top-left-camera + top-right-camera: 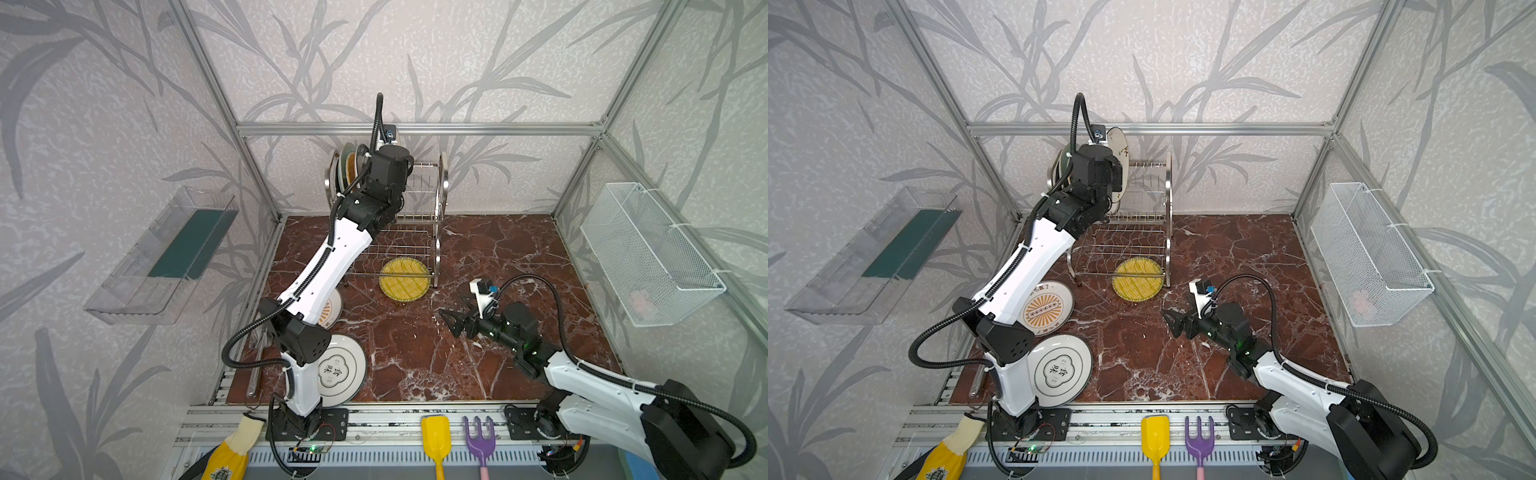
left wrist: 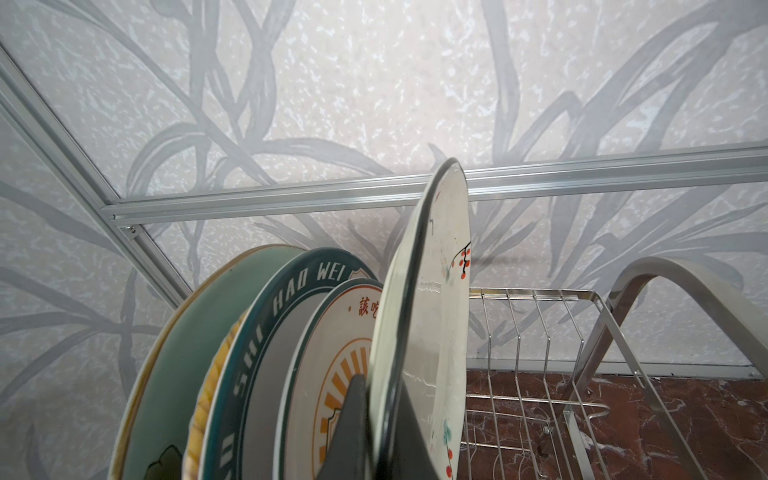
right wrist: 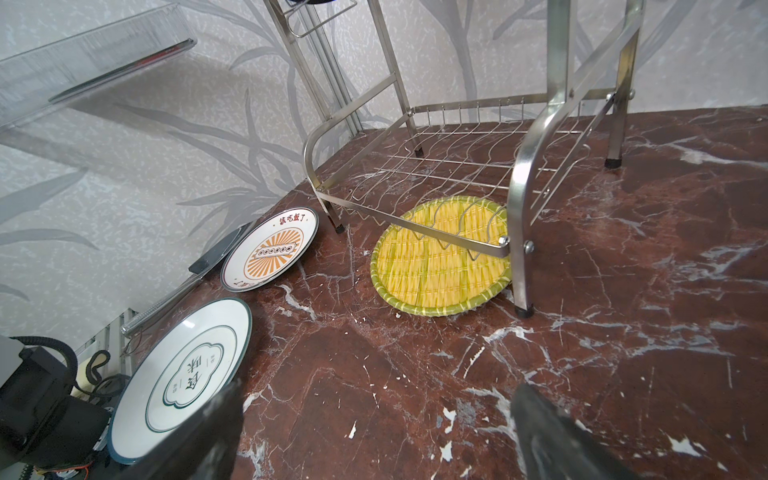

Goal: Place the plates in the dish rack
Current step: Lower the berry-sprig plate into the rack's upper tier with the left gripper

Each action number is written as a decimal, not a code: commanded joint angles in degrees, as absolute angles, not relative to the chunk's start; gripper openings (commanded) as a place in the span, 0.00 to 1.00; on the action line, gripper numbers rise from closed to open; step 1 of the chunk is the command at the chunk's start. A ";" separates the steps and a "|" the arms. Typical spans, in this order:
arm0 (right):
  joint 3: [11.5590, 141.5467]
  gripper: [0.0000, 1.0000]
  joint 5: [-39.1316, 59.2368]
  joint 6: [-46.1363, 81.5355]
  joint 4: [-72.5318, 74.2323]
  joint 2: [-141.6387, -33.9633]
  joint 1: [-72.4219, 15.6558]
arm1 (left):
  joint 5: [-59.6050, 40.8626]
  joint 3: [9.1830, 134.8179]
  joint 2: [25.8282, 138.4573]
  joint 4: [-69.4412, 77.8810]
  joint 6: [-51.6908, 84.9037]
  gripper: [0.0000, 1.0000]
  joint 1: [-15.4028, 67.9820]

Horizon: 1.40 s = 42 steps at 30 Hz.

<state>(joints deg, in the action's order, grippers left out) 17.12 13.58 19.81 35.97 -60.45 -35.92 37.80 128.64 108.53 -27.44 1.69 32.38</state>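
My left gripper moves down toward the rack's upper shelf [image 1: 1121, 213] beside the orange-sunburst plate next. It then releases the cream floral plate's rim, since the cream floral plate stands higher than its neighbours.
My left gripper [image 2: 384, 395] is shut on the rim of a cream floral plate [image 2: 440, 291], held upright over the upper tier of the steel dish rack [image 1: 434, 195]. Beside it stand the pale teal [image 2: 199, 332], orange woven [image 2: 212, 374], teal-rimmed [image 2: 257, 332] and orange-sunburst [image 2: 332, 353] plates. On the table lie the yellow striped plate [image 1: 405, 278], partly under the rack's lower tier, a second sunburst plate [image 1: 1046, 309] and the Chinese-character plate [image 1: 1061, 370]. The right gripper [image 3: 378, 390] hovers open over bare marble, right of these plates.
A clear plastic tray [image 1: 162, 257] hangs on the left wall and a white mesh basket [image 1: 648, 253] on the right wall. A knife [image 3: 166, 307] lies along the table's left edge. A yellow shovel [image 1: 435, 436] and purple fork [image 1: 480, 440] hang at the front rail.
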 commanded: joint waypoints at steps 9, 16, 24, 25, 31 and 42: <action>18.46 0.99 14.06 19.08 37.79 -61.06 -36.36 | 40.91 131.14 107.96 -22.56 3.94 0.00 32.03; 18.56 0.99 13.86 19.00 37.49 -61.13 -36.35 | 40.15 131.53 109.00 -24.49 4.66 0.00 32.07; 18.69 0.99 13.45 18.98 37.18 -61.35 -36.37 | 39.78 129.79 108.19 -26.16 5.78 0.00 32.33; 18.63 0.99 13.45 18.98 37.17 -61.43 -36.35 | 40.01 129.86 108.25 -26.48 5.80 0.00 32.37; 18.86 0.99 13.56 19.25 37.09 -61.86 -36.36 | 40.46 129.38 107.93 -28.38 6.55 0.00 33.00; 19.00 0.99 13.53 19.34 36.72 -61.81 -36.34 | 45.00 129.41 108.10 -29.19 4.69 0.00 36.65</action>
